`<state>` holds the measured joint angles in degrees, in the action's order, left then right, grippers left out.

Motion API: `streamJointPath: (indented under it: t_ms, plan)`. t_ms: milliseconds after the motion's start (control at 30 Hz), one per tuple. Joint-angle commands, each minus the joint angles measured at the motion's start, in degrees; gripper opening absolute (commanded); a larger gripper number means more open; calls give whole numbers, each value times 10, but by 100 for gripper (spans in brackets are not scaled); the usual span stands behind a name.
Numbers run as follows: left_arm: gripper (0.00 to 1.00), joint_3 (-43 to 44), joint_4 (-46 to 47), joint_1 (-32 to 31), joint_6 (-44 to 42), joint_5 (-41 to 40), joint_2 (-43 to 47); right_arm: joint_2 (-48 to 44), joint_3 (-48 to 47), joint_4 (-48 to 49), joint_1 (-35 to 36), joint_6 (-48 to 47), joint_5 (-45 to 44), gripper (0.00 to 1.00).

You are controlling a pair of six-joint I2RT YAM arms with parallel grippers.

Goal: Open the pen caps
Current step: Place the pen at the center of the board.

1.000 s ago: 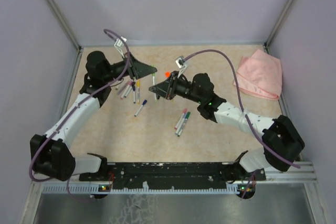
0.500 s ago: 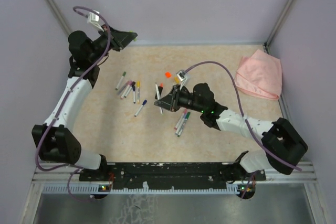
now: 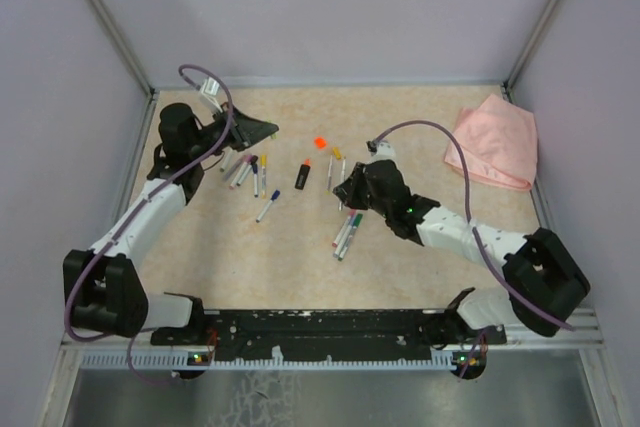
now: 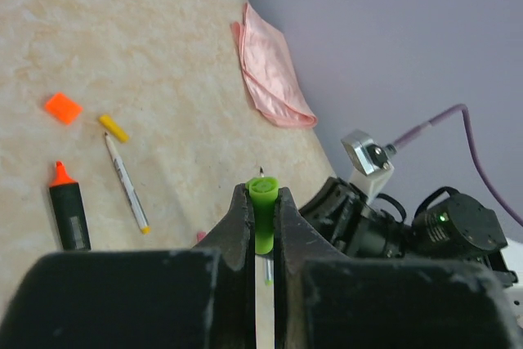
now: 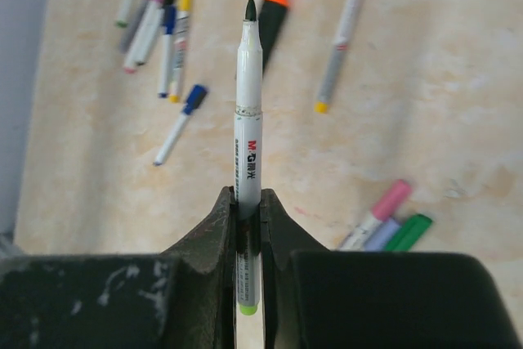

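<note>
The right gripper tilts its held pen down onto the bare table beside the uncapped white pen next, since the held pen already shows its dark tip.
My left gripper [image 4: 261,194] is shut on a bright green pen cap [image 4: 262,210], held off the table at the back left [image 3: 262,130]. In the middle of the table my right gripper [image 3: 345,190] is shut on a white pen [image 5: 248,104] with its dark tip bare and a green end behind the jaws [image 5: 248,198]. Several capped pens [image 3: 245,169] lie in a cluster below the left gripper, and a blue-capped one [image 3: 267,206] lies nearer. Pink-, purple- and green-capped pens [image 5: 388,218] lie beside the right gripper.
An orange highlighter [image 3: 303,174], its loose orange cap [image 3: 320,141], a yellow cap [image 3: 336,153] and an uncapped white pen [image 4: 127,182] lie between the grippers. A pink cloth [image 3: 494,142] is crumpled at the back right. Walls close in the table on three sides.
The grippers were together at the centre; the left one pulled away to the back left with the green cap, then came partly back. The right one moved right with the pen.
</note>
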<state>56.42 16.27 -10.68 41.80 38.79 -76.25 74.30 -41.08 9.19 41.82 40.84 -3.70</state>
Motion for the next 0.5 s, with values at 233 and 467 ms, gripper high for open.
streamJointPath:
  t_ms: [233,467]
  plan:
    - [0,-21,3,-5,15,39,-3,149,-110,-85,-50,0,-128,0]
    - [0,-39,-8,-5,6,39,6,230,-160,-94,-60,-16,-100,0]
